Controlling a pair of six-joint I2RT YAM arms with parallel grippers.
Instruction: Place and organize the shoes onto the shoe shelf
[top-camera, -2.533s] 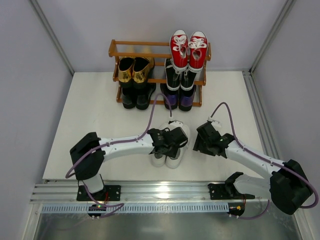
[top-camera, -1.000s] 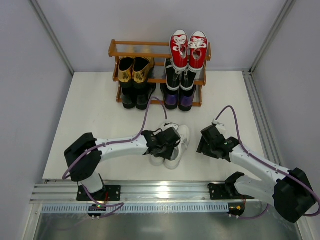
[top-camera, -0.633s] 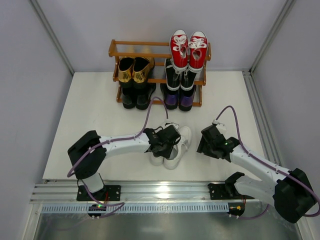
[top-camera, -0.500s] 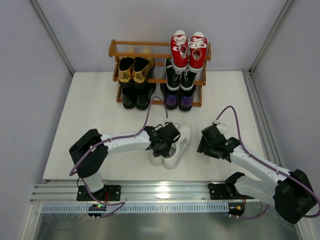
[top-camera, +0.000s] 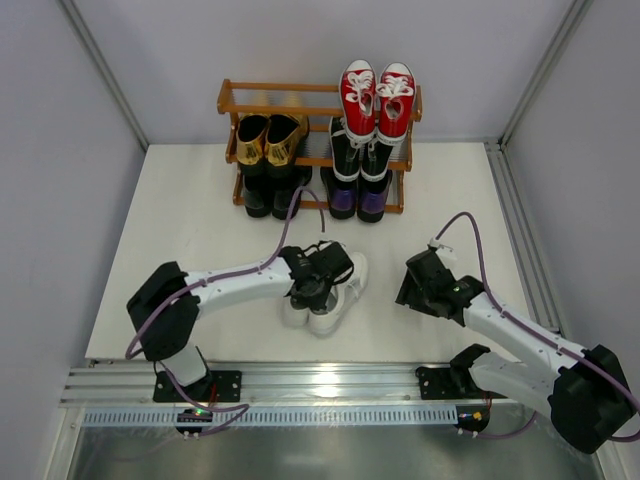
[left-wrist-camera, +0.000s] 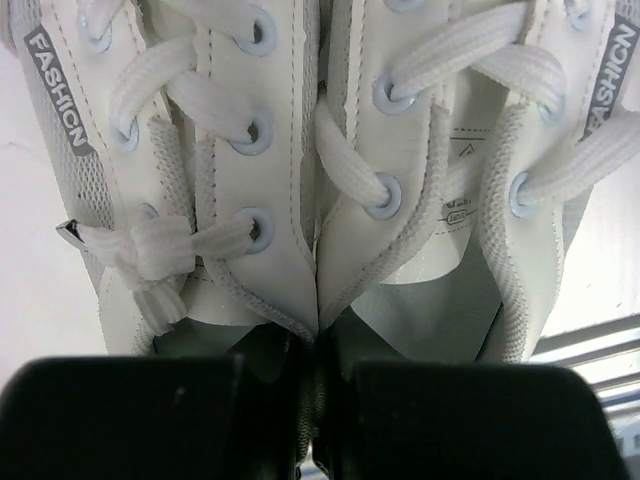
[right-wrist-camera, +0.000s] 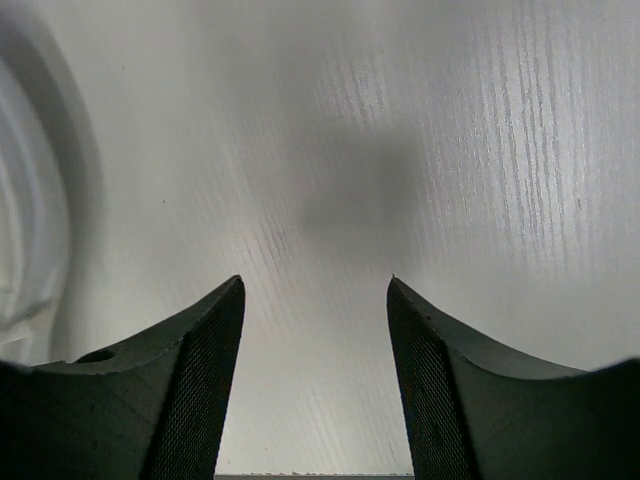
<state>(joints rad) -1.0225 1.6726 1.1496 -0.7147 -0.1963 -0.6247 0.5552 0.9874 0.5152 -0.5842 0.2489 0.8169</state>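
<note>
My left gripper rises outward over the shelf's top level above the gold loafers next. It lowers the white sneakers there and releases them, since the left side of that level is empty.
The pair of white sneakers (top-camera: 322, 306) lies on the table in front of the shoe shelf (top-camera: 320, 108). My left gripper (top-camera: 318, 278) is shut on the sneakers. In the left wrist view (left-wrist-camera: 318, 345) its jaws pinch the inner walls of both white sneakers (left-wrist-camera: 300, 150) together at the collars. My right gripper (top-camera: 415, 287) is open and empty just above bare table to the right of the sneakers. It also shows open in the right wrist view (right-wrist-camera: 315, 290).
On the shelf, red sneakers (top-camera: 378, 92) lie on top at the right and gold loafers (top-camera: 266, 140) at the left. Black dress shoes (top-camera: 270, 195) are low at the left. Black-and-white sneakers (top-camera: 360, 155) and purple loafers (top-camera: 358, 202) are at the right. The top left slot is free.
My left gripper has dragged the white sneakers a little to the left. The right arm has hardly moved.
</note>
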